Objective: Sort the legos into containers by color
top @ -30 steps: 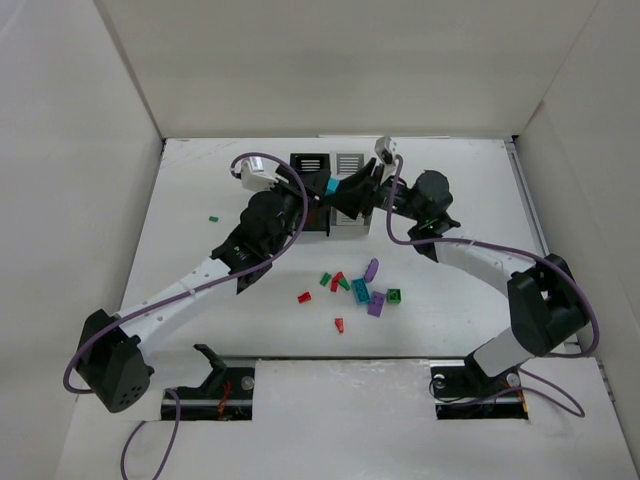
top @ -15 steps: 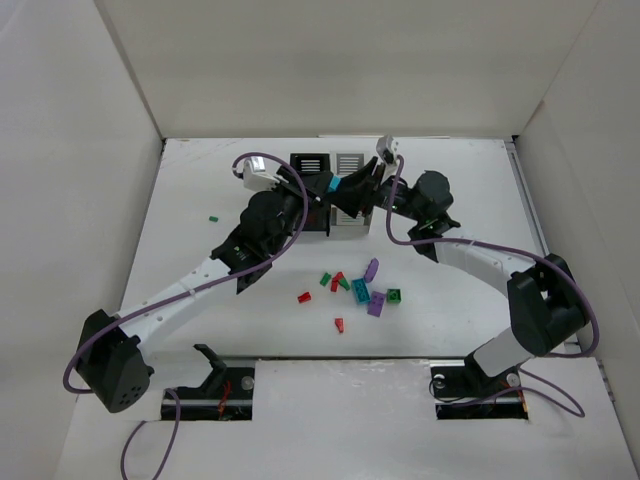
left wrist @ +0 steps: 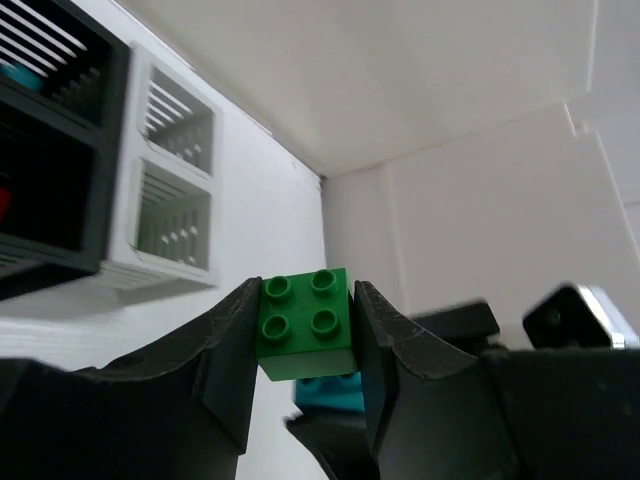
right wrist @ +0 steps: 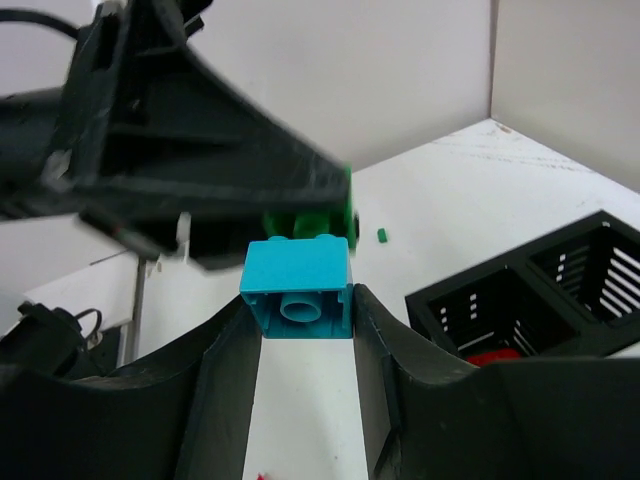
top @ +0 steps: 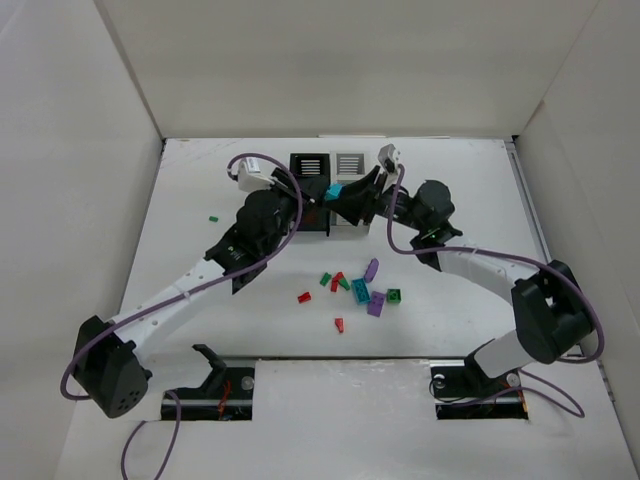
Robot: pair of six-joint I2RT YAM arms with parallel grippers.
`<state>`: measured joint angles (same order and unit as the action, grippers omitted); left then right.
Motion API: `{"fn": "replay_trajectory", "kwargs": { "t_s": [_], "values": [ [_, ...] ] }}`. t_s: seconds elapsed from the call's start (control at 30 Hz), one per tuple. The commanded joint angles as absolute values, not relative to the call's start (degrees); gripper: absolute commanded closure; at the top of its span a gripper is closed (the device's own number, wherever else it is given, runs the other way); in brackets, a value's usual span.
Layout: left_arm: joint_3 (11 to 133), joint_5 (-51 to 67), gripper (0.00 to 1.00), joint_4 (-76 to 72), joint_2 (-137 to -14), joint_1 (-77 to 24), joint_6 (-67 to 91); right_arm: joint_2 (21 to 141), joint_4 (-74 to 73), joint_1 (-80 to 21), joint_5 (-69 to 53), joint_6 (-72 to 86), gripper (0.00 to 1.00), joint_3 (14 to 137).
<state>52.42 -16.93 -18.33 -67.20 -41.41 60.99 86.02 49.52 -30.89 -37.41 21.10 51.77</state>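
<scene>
My right gripper holds the teal brick and should next move away from the left gripper, then outward over the black bin's far section (top: 310, 164) (right wrist: 588, 268) to release it where another teal brick lies.
My left gripper (left wrist: 305, 330) is shut on a green brick (left wrist: 305, 322), studs toward the camera. My right gripper (right wrist: 298, 310) is shut on a teal brick (right wrist: 297, 285), hollow underside toward the camera. The two bricks sit close, end to end; I cannot tell whether they touch. In the top view the grippers meet above the black bin (top: 308, 165), with the teal brick (top: 333, 190) between them. The white bin (top: 348, 162) stands right of it. A red brick (right wrist: 490, 357) lies in the black bin (right wrist: 540, 290).
Loose bricks lie mid-table: red (top: 304, 297), red (top: 339, 324), green (top: 395, 295), purple (top: 371, 268), teal (top: 360, 291), purple (top: 376, 305). A small green one (top: 214, 217) lies far left. White walls enclose the table.
Both arms have shifted slightly over the bins. The left wrist moved a little left and the teal brick a little toward the front. Both bricks stay held.
</scene>
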Motion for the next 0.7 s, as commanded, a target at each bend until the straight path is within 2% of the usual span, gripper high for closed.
{"fn": "replay_trajectory", "kwargs": {
  "t_s": [0.0, 0.37, 0.67],
  "values": [
    [55.3, -23.8, 0.88, -17.5, -64.2, -36.3, 59.9, 82.5, 49.6, -29.4, -36.1, 20.1, 1.00, 49.9],
    [55.5, -22.7, 0.88, -14.4, -64.2, -33.2, 58.4, 82.5, 44.2, -28.8, -34.3, 19.0, 1.00, 50.4],
    [61.9, -25.8, 0.87, -2.6, -68.6, -31.5, 51.9, 83.8, 25.1, -26.5, -25.9, 16.6, 1.00, 57.2]
  ]
}}
